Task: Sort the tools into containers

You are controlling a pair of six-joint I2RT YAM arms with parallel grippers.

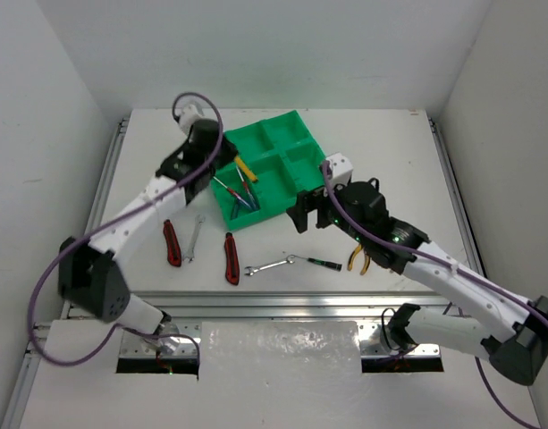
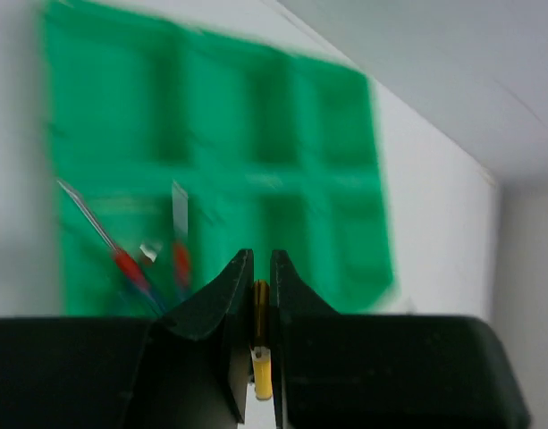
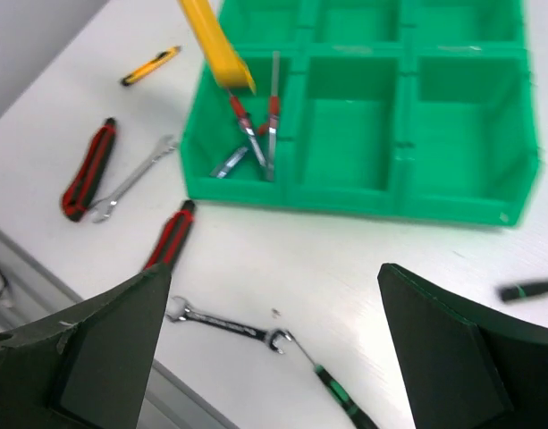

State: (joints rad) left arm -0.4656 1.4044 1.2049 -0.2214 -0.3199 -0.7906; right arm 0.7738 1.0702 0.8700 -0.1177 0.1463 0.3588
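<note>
The section of the green tray behind the screwdrivers is empty. My left gripper will carry the thin yellow knife outward over that far corner section (image 2: 119, 91) and then lower the knife.
The green tray (image 1: 287, 134) sits at the table's middle back; it also shows in the left wrist view (image 2: 256, 134) and the right wrist view (image 3: 461, 192). My left gripper (image 1: 227, 159) (image 2: 257, 268) hangs over the tray's near-left part, shut on a yellow-handled tool (image 1: 245, 170) (image 2: 262, 371) (image 3: 213, 40). Thin screwdrivers (image 1: 234, 195) (image 3: 253, 136) lie in the near-left compartment. My right gripper (image 1: 307, 211) (image 3: 275, 268) is wide open and empty above the table in front of the tray. Below it lie a silver wrench (image 1: 269, 265) (image 3: 227, 324) and a green-handled screwdriver (image 1: 324, 262) (image 3: 341, 399).
On the table lie two red-handled knives (image 1: 172, 242) (image 1: 230, 257), a second wrench (image 1: 193, 239) and yellow-handled pliers (image 1: 361, 259). A small yellow knife (image 3: 151, 65) lies left of the tray. Another dark screwdriver (image 3: 528, 290) lies at the right.
</note>
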